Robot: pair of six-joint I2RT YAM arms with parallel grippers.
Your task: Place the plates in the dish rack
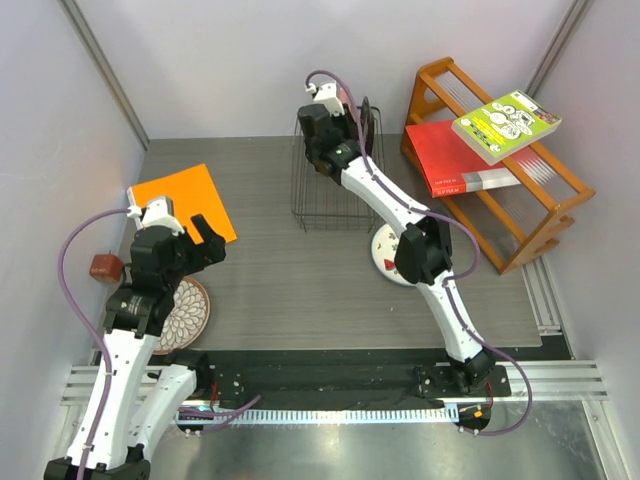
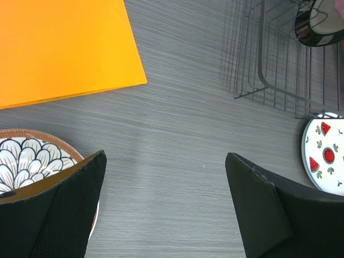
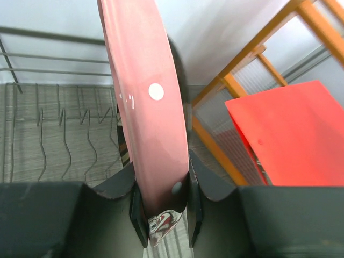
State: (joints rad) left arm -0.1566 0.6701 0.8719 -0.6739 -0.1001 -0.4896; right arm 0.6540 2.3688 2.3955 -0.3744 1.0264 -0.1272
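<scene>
The pink plate is still upright over the rack beside the dark-rimmed plate. Next, my right gripper should lower the plate and then set its edge between the wires.
My right gripper (image 3: 161, 172) is shut on the rim of the pink plate (image 3: 145, 107) with white dots, held upright and edge-on over the black wire dish rack (image 3: 64, 140), which is also in the top view (image 1: 335, 185). A dark-rimmed plate (image 3: 180, 75) stands just behind the pink one, and it shows in the left wrist view (image 2: 320, 24) too. The white fruit plate (image 1: 384, 255) lies flat on the table under my right arm. The brown-rimmed petal plate (image 1: 187, 310) lies flat at the left. My left gripper (image 1: 205, 240) is open and empty above the table beside it.
An orange sheet (image 1: 190, 200) lies at the back left. The orange wooden shelf (image 1: 500, 215) at the right holds a red book (image 1: 455, 160) and a green book (image 1: 505, 125). A small red-brown object (image 1: 105, 267) sits at the left edge.
</scene>
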